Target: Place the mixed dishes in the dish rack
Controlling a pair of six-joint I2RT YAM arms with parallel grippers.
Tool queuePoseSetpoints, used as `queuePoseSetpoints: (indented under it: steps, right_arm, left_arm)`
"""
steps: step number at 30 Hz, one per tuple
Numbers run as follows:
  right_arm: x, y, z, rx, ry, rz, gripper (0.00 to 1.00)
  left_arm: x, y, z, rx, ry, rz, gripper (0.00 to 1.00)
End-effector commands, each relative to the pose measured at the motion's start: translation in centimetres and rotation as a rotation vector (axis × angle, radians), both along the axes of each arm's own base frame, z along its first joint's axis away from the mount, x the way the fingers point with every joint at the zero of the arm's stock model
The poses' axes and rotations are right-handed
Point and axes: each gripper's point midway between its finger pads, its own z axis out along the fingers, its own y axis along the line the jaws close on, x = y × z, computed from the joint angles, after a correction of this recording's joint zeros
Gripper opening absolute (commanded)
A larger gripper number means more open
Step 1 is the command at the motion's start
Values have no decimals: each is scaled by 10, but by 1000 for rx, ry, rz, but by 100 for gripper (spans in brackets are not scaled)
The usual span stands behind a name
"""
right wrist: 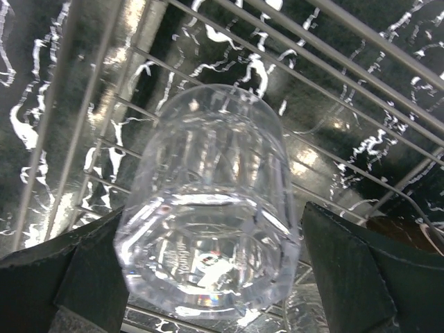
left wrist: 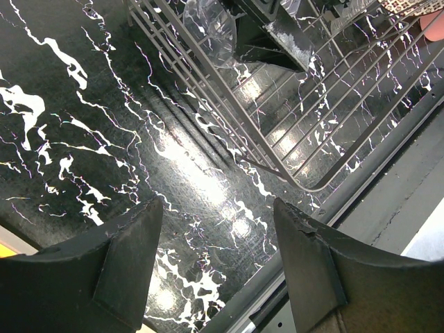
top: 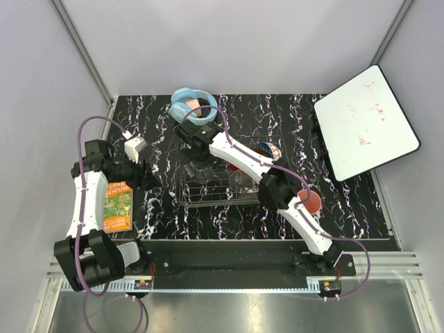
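Observation:
I need to lift my right gripper clear, since the tumbler is standing in the rack. Then I will move it to the right in the top view and lower it onto the pink cup's rim (top: 304,207).
The dish rack (top: 208,194) stands mid-table. The clear tumbler (right wrist: 208,208) stands in its left part on the wires, base toward the right wrist camera. My right gripper (right wrist: 214,211) is open around it: the left finger is at the glass and the right finger (right wrist: 347,270) stands a little off it. This gripper (top: 198,165) also shows in the top view. A clear glass bowl (top: 243,182) sits in the rack. My left gripper (left wrist: 216,202) is open and empty over the bare table beside the rack's near left corner (left wrist: 305,184). A red dish (top: 310,201) lies in the rack.
Light-blue headphones (top: 189,103) lie at the back. A white board (top: 364,121) leans at the right. An orange booklet (top: 118,206) lies by the left arm. A beige lattice-patterned piece (left wrist: 416,5) shows at the rack's far end. More dishes lie partly hidden under the right arm (top: 267,149).

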Motion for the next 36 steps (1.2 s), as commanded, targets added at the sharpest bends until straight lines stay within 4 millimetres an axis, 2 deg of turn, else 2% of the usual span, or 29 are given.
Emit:
queuePoseSetpoints:
  steps: [1,2,3,4,5,6,7,8,10,11,12,13,14,15,16,17,18,19,21,22,23,24,25,26,27,29,30,34,36]
  right_arm:
    - [2,-4,57,50,-106,9,100]
    - [-2,-5,59,46,-104,18,100]
    - [-5,-8,70,60,-106,24,100]
    - [-11,-11,69,55,-88,31,100]
    - [-15,-15,83,68,-101,34,100]
    - [-20,-17,89,69,-106,40,100]
    - [-25,-24,86,46,-102,40,100]
    - [-29,-29,103,64,-127,40,100]
    - [-40,-36,107,54,-122,62,100]
    - [-44,-41,123,70,-149,65,100]
    - [-48,-47,129,61,-166,67,100]
    - [-49,-60,126,11,-188,42,100]
    - [-52,-74,147,25,-236,10,100]
    - [-48,-84,155,28,-284,-43,100]
    - [-42,-112,145,-50,-348,-165,100]
    - [-46,-131,168,-9,-413,-233,100]
    - [-40,-149,175,-24,-488,-315,100]
    - [-52,-171,176,1,-496,-403,100]
    - [-64,-190,170,30,-482,-472,100]
    - [-78,-206,162,61,-461,-540,100]
    - [-81,-218,158,74,-448,-588,100]
    - [-89,-231,142,68,-427,-655,98]
    - [-96,-243,147,108,-434,-700,96]
    - [-98,-256,145,109,-432,-745,94]
    - [-104,-263,134,115,-417,-789,91]
    - [-113,-272,137,163,-415,-825,88]
    - [-118,-276,129,162,-402,-843,86]
    - [-133,-294,116,142,-383,-911,88]
    - [-138,-294,106,132,-354,-912,89]
  left_arm:
    - [3,-2,11,-1,-67,-15,68]
    - [3,-1,11,-2,-65,-11,68]
    - [2,-2,12,-2,-65,-13,68]
    - [1,-2,13,-2,-64,-13,68]
    - [1,-1,13,3,-65,-13,68]
    - [0,-2,13,3,-65,-14,68]
    - [0,-1,14,7,-67,-10,68]
    - [-1,-1,14,6,-66,-9,68]
    - [-1,-2,14,2,-67,-10,68]
    - [-1,-3,14,-3,-66,-14,68]
    - [-1,-3,13,-8,-57,-10,68]
    - [-1,-3,15,-11,-56,-8,68]
    - [-1,-3,15,-11,-54,-7,68]
    - [-1,-3,17,-10,-59,-7,68]
    - [-1,-3,18,-3,-66,-9,68]
    - [-2,-2,21,4,-79,-8,68]
    - [-2,-2,21,8,-85,-8,68]
    - [-2,-2,22,12,-90,-11,68]
    - [-1,-2,23,12,-91,-9,69]
    - [-1,-2,22,7,-85,-8,68]
    - [-1,-2,23,5,-83,-6,68]
    - [-1,-2,23,5,-82,-7,68]
    - [-1,-2,23,4,-81,-6,68]
    - [-1,-2,23,4,-81,-6,68]
    - [-2,-2,23,5,-80,-5,68]
    - [-2,-1,25,11,-85,-3,68]
    - [-2,-1,25,13,-83,-1,68]
    - [-4,1,24,32,-87,0,68]
    - [-4,0,23,29,-80,-1,68]
